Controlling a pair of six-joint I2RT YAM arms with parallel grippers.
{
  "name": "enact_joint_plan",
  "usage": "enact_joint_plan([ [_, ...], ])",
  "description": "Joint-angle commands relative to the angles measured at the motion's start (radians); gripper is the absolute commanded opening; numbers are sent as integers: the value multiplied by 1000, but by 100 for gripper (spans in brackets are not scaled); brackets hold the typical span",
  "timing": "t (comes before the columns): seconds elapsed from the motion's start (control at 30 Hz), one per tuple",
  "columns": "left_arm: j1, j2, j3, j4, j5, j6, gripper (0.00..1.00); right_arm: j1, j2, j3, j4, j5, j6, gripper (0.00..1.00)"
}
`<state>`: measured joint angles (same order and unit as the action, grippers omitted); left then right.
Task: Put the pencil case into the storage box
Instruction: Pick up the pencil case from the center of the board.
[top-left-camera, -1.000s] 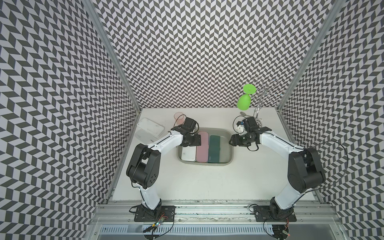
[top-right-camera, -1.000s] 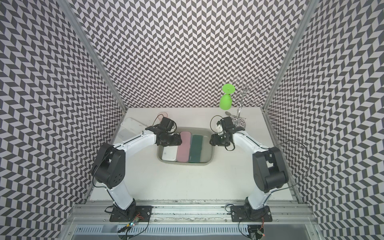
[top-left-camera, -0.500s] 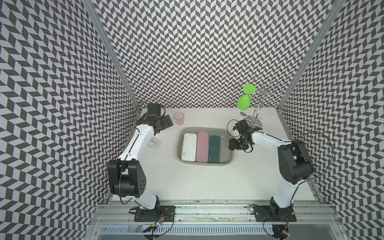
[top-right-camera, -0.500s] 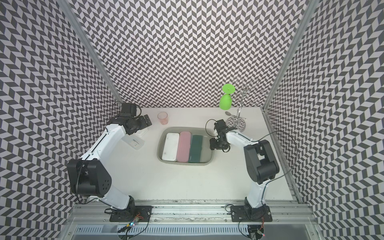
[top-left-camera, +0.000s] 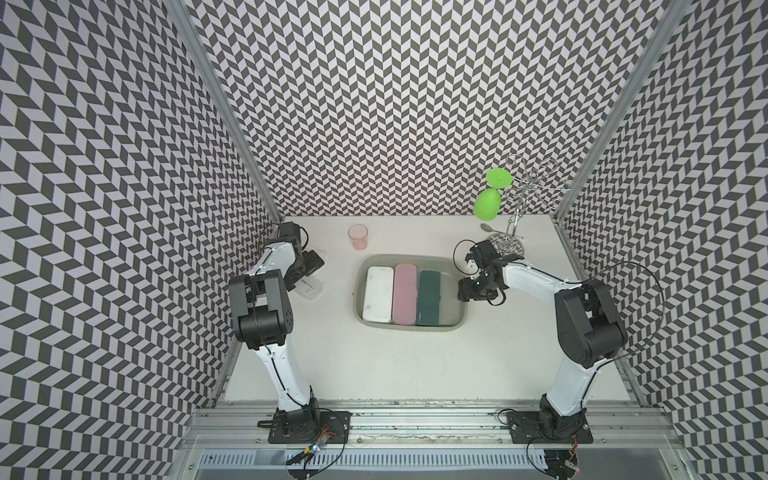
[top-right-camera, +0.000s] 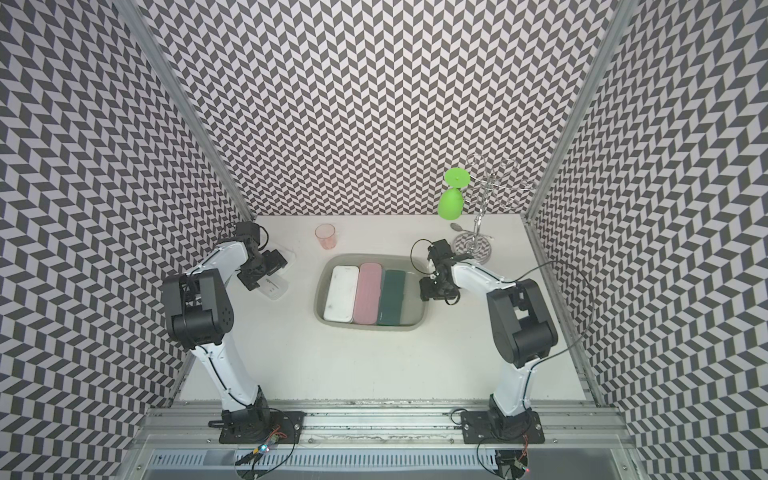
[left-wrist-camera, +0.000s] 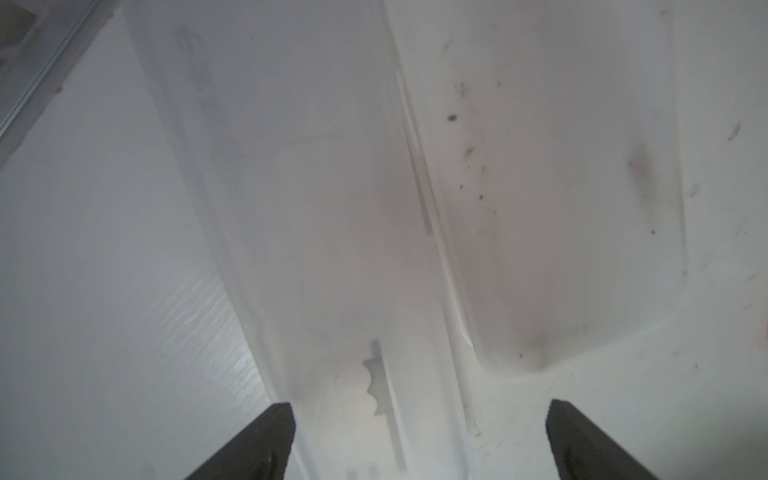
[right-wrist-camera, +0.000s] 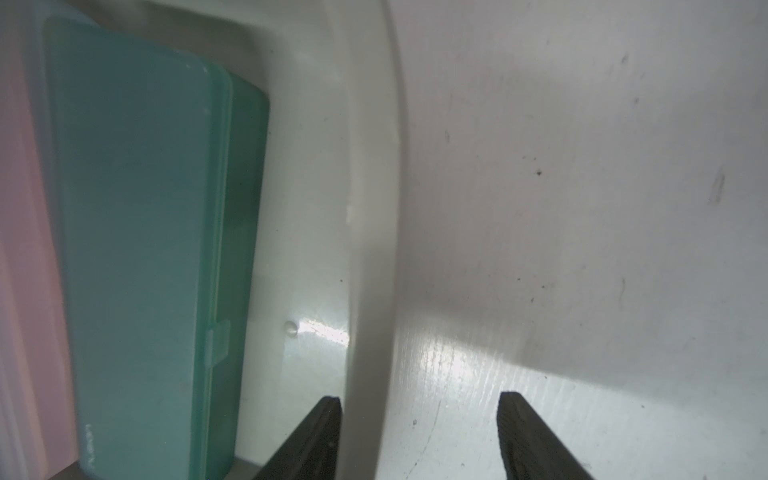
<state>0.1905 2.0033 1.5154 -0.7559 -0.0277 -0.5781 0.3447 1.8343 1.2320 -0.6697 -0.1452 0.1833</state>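
My left gripper's fingers come down and slightly back next until they straddle the nearer translucent plastic case (top-left-camera: 307, 286), since that case lies below the gripper and back.
In both top views the grey-olive storage box (top-left-camera: 409, 258) (top-right-camera: 374, 256) sits mid-table. Three pencil cases lie in it side by side: white (top-left-camera: 378, 293), pink (top-left-camera: 405, 293) and dark green (top-left-camera: 429, 297). My right gripper (top-left-camera: 464, 291) (right-wrist-camera: 417, 399) stands open astride the box's right rim (right-wrist-camera: 370, 208), one finger inside near the green case (right-wrist-camera: 137, 249), the other over the table. My left gripper (top-left-camera: 306, 277) (left-wrist-camera: 419, 419) is wide open at the back left, low over a flat translucent plastic case (top-left-camera: 312, 287) (left-wrist-camera: 332, 208). Nothing is gripped.
A pink cup (top-left-camera: 358, 237) stands behind the box. At the back right a wire rack (top-left-camera: 513, 232) holds a green goblet (top-left-camera: 487, 203) upside down, with a spoon (top-left-camera: 486, 227) beside its base. Patterned walls close in on three sides.
My left gripper left the box's left end, swung out to the back left over the translucent case and opened wide. My right gripper stayed at the box's right rim.
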Motion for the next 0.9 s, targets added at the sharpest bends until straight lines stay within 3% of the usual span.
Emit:
enact_joint_plan([
  [0.0, 29, 21, 44, -31, 2, -24, 100, 2, 18, 30, -9, 11, -11, 63],
  [0.4, 74, 85, -5, 2, 4, 14, 100, 0, 32, 54, -18, 1, -1, 63],
  [0.6, 74, 170, 93, -71, 12, 45, 100, 1, 28, 66, -27, 1, 4, 63],
  [0.8, 75, 62, -83, -11, 0, 67, 98, 0, 12, 49, -19, 4, 21, 63],
  [0.87, 74, 59, -119, 7, 13, 74, 88, 1, 11, 41, -13, 1, 26, 63],
])
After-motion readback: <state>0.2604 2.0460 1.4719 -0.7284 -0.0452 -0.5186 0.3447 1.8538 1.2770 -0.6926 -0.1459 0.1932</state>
